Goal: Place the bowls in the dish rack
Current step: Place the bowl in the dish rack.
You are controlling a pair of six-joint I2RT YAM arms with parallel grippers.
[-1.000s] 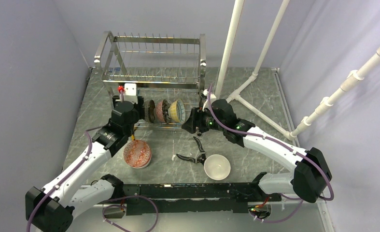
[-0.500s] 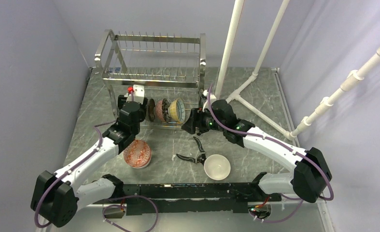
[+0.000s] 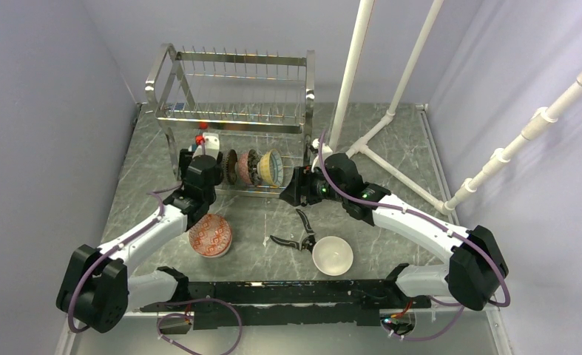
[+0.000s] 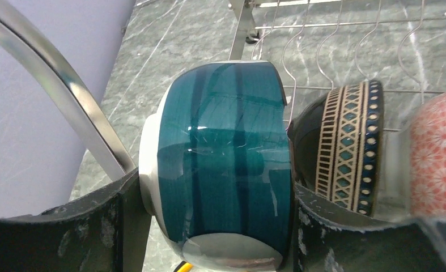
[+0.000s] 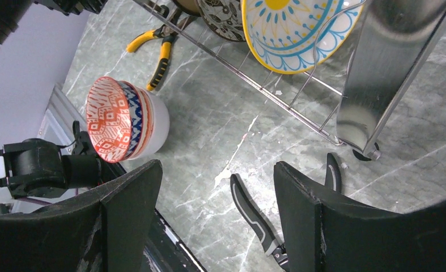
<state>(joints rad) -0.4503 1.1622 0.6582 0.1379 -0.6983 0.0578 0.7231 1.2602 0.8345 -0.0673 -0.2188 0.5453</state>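
That end of the row of bowls is empty. I should next lower the teal bowl in my left gripper onto the wires of the dish rack's lower level, beside the lattice-banded bowl (image 4: 345,147).
The dish rack (image 3: 232,89) stands at the back of the table. On its lower tier, several patterned bowls stand on edge, the rightmost teal with a yellow centre (image 3: 273,168). My left gripper (image 3: 205,157) is at that row's left end, shut on a dark teal bowl (image 4: 226,147) held upright beside a lattice-banded bowl (image 4: 345,147). My right gripper (image 3: 289,186) is open and empty at the row's right end, near the yellow-centred bowl (image 5: 300,28). A red-patterned bowl (image 3: 210,234) and a white bowl (image 3: 332,255) sit on the table.
Black pliers (image 3: 299,233) lie between the two loose bowls. Yellow-handled pliers (image 5: 152,45) lie at the rack's front edge. White pipes (image 3: 354,66) rise to the right of the rack. A rack leg (image 5: 385,73) is close to my right gripper, and a curved rack tube (image 4: 50,85) passes left of the teal bowl.
The left arm has lowered its gripper, carrying the teal bowl slightly right and down toward the lower tier. The right gripper's jaws have spread a little wider; that arm has barely moved.
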